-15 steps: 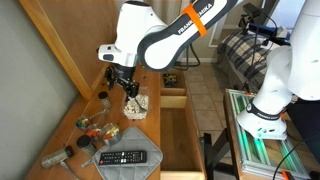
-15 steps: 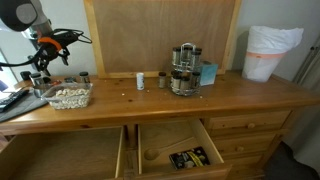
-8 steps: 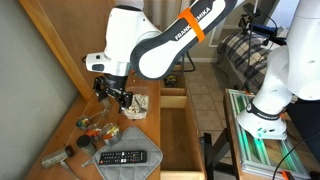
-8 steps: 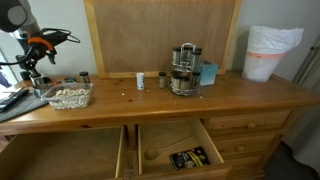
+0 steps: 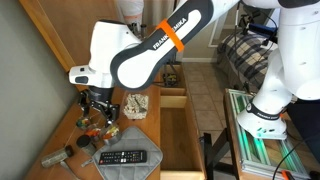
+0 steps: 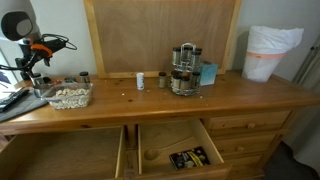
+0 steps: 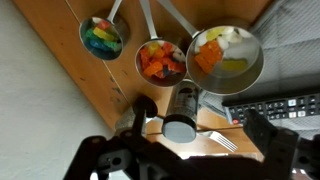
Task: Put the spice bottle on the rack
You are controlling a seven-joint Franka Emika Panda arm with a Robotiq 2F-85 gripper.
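The grey end with the cap of the spice bottle (image 5: pixel 84 141) is below my gripper and off to one side, so my gripper should go down and across to it next.
In the wrist view a spice bottle (image 7: pixel 183 108) with a dark label and a grey cap lies on the wooden dresser top, just below three metal measuring cups (image 7: pixel 160 60) that hold coloured bits. My gripper (image 7: pixel 199 121) is open and stands over the bottle. The left finger (image 7: pixel 140 112) is close beside the bottle and the right finger (image 7: pixel 262 130) is well clear of it. In an exterior view the gripper (image 5: pixel 97 106) hangs low over that end of the dresser. The rack (image 6: pixel 183 70), silver metal with glass jars, stands far off at mid-dresser; the gripper (image 6: pixel 36 62) is at the far left.
A black remote (image 7: pixel 285 105) (image 5: pixel 122 157) and a fork (image 7: pixel 225 143) lie right of the bottle. A clear tub (image 6: pixel 65 96) of pale bits, two small loose jars (image 6: pixel 140 80) and a blue box (image 6: pixel 208 73) sit on the dresser. A white bin (image 6: pixel 270 52) stands at the end. Two drawers (image 6: pixel 180 150) hang open.
My arm has swung away from above the clear tub toward the dresser's end and come down over the measuring cups and the bottle. Nothing has been picked up.
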